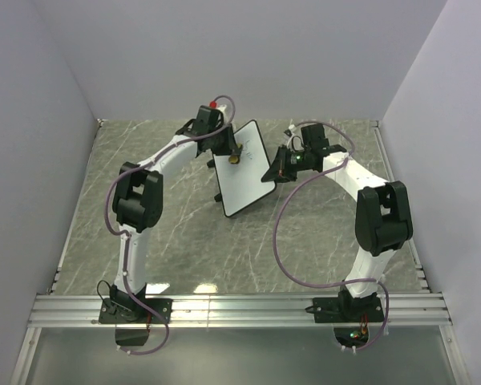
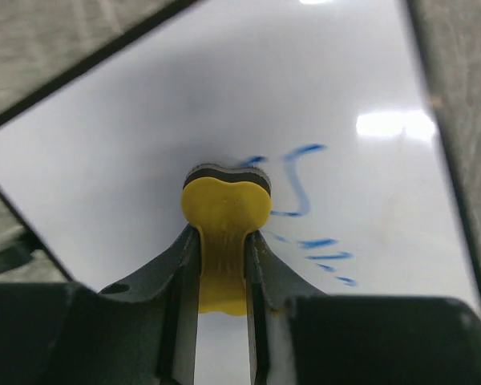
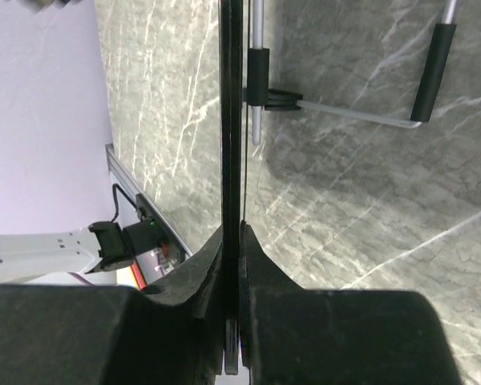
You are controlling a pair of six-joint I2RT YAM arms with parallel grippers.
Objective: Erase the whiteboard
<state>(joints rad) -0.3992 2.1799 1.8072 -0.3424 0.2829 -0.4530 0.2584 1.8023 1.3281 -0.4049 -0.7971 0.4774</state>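
Observation:
Blue scribbles remain, so the robot's left gripper will sweep across them, then move down to the left in the top view and release the eraser (image 2: 223,233) on the bare tabletop.
The whiteboard (image 1: 247,172) is a white rectangle with a black edge, held tilted above the table. My right gripper (image 1: 276,172) is shut on its right edge; the right wrist view shows the board edge-on (image 3: 231,120) between the closed jaws. My left gripper (image 1: 231,155) is shut on a yellow eraser (image 2: 223,233) and presses its dark pad against the board face (image 2: 144,120). Blue scribbles (image 2: 305,208) lie just right of the eraser. The eraser shows as a small yellow spot in the top view (image 1: 234,159).
The marbled grey table (image 1: 176,233) is walled on three sides. An aluminium rail (image 1: 240,309) runs along the near edge. The board's wire stand with black feet (image 3: 353,112) hangs behind it.

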